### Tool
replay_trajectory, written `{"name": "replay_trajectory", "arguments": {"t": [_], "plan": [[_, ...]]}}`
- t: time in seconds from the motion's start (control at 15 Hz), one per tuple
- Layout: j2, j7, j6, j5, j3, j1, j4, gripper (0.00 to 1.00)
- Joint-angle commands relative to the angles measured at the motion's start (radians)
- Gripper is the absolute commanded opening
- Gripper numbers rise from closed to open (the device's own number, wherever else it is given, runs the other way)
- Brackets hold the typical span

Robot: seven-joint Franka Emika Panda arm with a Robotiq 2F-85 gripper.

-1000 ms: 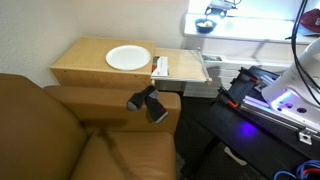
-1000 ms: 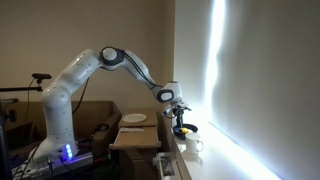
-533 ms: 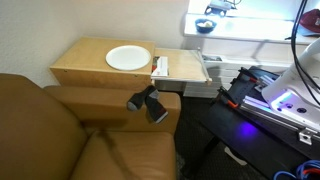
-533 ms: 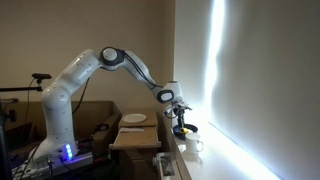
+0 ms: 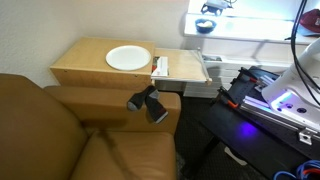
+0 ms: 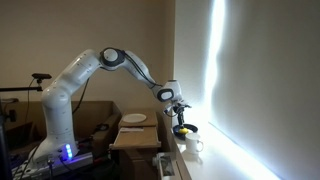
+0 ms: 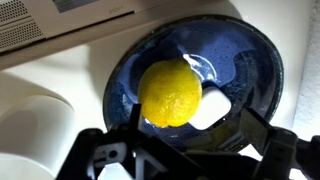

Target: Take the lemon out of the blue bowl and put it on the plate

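Note:
The lemon [image 7: 170, 92] sits closer to one finger, so the robot's gripper should next go down into the blue bowl and to the left in the wrist view, around it.
In the wrist view the yellow lemon [image 7: 170, 92] lies inside the blue bowl [image 7: 255, 62], beside a white patch [image 7: 212, 108] on the bowl's floor. My gripper [image 7: 193, 135] hovers over the bowl, open, its dark fingers [image 7: 256, 128] spread to either side of the lemon and touching nothing. In both exterior views the bowl [image 5: 205, 27] [image 6: 186, 129] stands on a white ledge under the gripper [image 5: 212, 8] [image 6: 179, 104]. The white plate [image 5: 128, 58] [image 6: 134, 119] rests bare on the wooden table [image 5: 85, 66].
A brown leather sofa [image 5: 60, 130] fills the front, with a pair of dark grey socks [image 5: 148, 102] on its armrest. White items [image 5: 160, 67] lie next to the plate. The arm's base [image 5: 285, 98] with a blue light stands to one side. A wall [image 6: 250, 90] runs close behind the ledge.

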Motion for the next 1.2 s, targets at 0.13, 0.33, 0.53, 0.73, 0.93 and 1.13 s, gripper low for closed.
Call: {"name": "replay_trajectory", "arguments": {"t": [0.13,0.33,0.53,0.73,0.93,1.13], "plan": [[0.022,-0.005,-0.005,0.008,-0.006,0.005,0.023,1.00],[0.027,-0.005,-0.005,0.007,-0.007,0.007,0.025,1.00],[0.048,0.019,-0.045,-0.001,-0.020,0.013,0.044,1.00],[0.066,0.011,-0.026,0.005,-0.019,0.004,0.038,1.00],[0.084,0.009,-0.003,0.013,-0.017,0.000,0.038,1.00],[0.095,0.014,0.002,0.009,-0.024,0.004,0.040,0.74]]}}
